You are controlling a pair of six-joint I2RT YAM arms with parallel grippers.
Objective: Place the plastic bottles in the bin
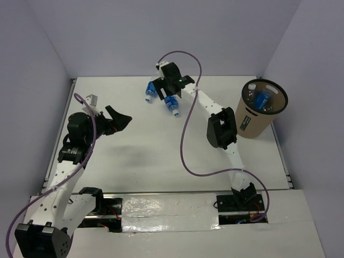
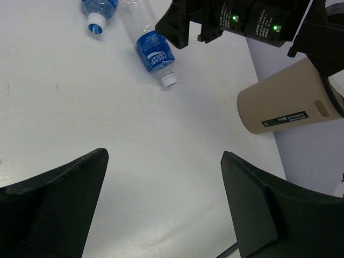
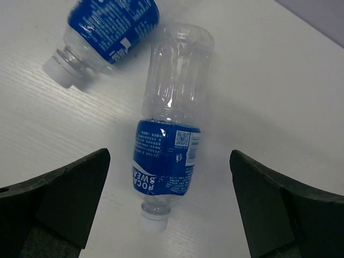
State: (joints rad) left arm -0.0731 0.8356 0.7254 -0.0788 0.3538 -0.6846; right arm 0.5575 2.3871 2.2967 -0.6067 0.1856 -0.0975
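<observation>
The bottle nearer the bin lies lengthwise between my open fingers. My right gripper moves down over its blue label next and closes on it there.
Two clear plastic bottles with blue labels lie on the white table at the back centre, one on the left and one on the right. My right gripper hovers over them, open. In the right wrist view the right bottle lies between my open fingers, cap toward the camera, untouched; the other bottle lies at the upper left. The tan bin stands at the right, with bottles inside. My left gripper is open and empty over bare table. The left wrist view shows both bottles and the bin.
Grey-lilac walls enclose the table on the left, back and right. A purple cable loops from the right arm across the table's middle. The right arm's wrist shows in the left wrist view, above the bin.
</observation>
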